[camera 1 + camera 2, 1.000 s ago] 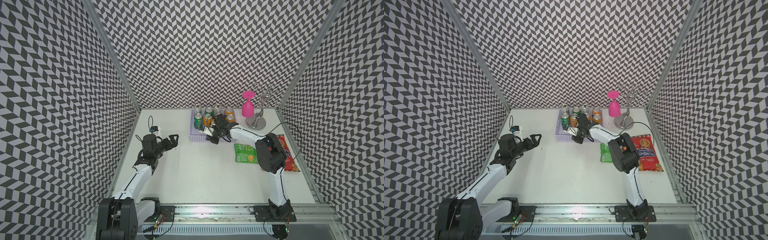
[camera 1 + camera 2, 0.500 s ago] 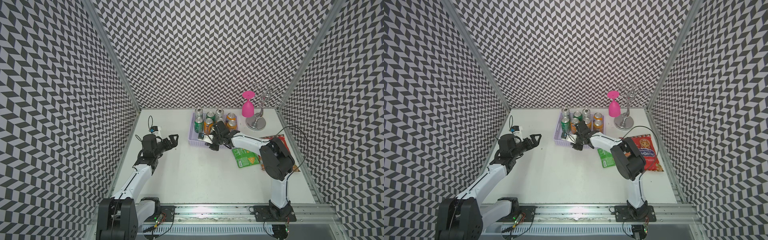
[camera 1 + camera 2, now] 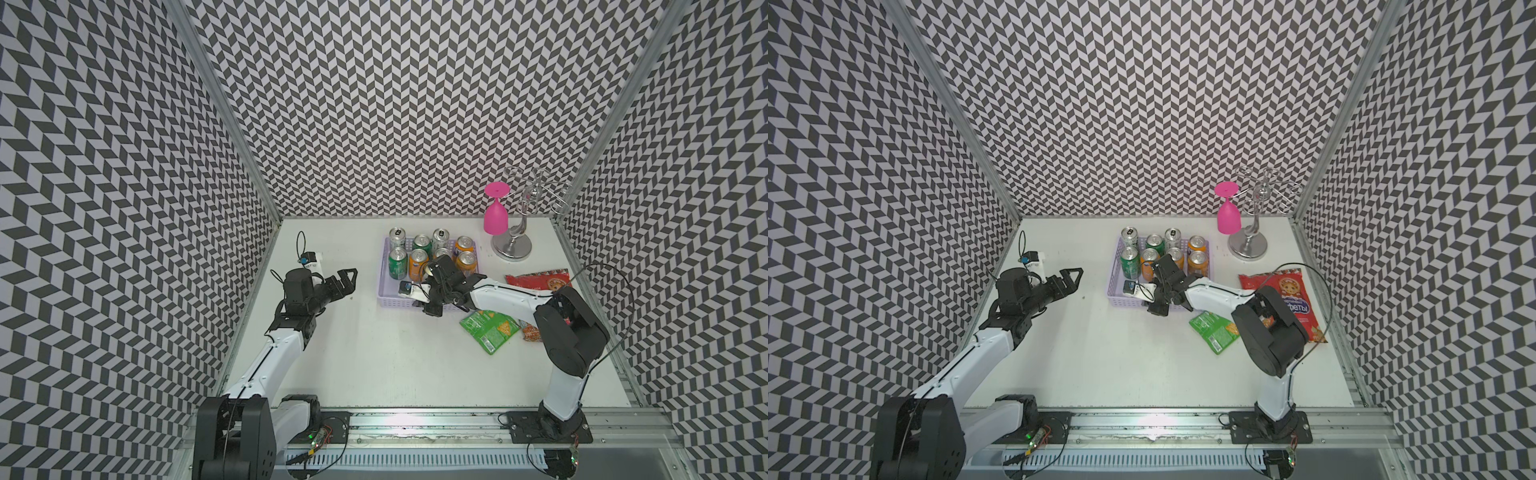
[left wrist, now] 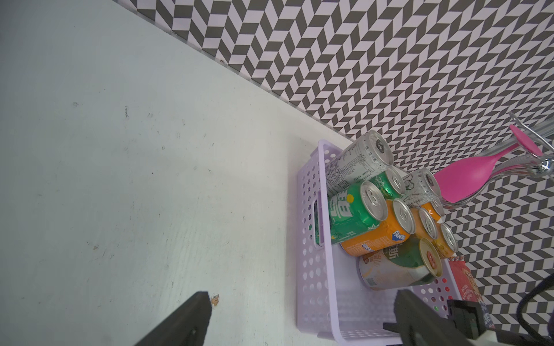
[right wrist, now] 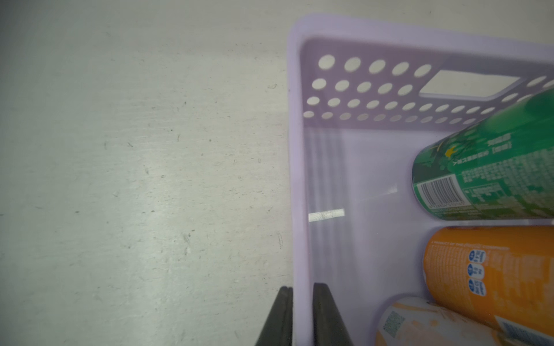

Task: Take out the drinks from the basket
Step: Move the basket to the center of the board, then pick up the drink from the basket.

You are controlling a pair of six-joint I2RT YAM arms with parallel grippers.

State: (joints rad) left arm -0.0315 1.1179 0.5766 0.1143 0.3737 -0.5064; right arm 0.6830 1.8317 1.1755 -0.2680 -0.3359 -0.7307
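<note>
The green can stands nearest to my open left gripper. My left gripper needs to go toward the basket next, over the basket's side and onto the green can's top [image 3: 397, 252] [image 4: 373, 200].
The pale lilac basket [image 3: 384, 291] [image 3: 1115, 286] stands at the back middle of the table, with several drinks [image 3: 417, 259] [image 3: 1130, 262] upright in its far half: green, orange and silver-grey cans. My right gripper [image 3: 431, 308] [image 3: 1156, 309] [image 5: 301, 289] is shut on the basket's near wall [image 5: 298, 179], one finger inside and one outside. A green can [image 5: 494, 167] and an orange can [image 5: 494, 269] stand close by it. My left gripper [image 3: 349, 278] [image 3: 1073, 277] [image 4: 302, 296] hangs open to the left of the basket [image 4: 302, 239], holding nothing.
A pink goblet [image 3: 495, 216] hangs upside down on a chrome rack [image 3: 513, 245] at the back right. A green snack bag [image 3: 490, 328] lies beside my right forearm and a red snack bag [image 3: 540, 280] lies behind it. Patterned walls close in three sides.
The right gripper has dragged the basket and its cans toward the front of the table. The green snack bag has shifted nearer and turned. The left arm has stayed still.
</note>
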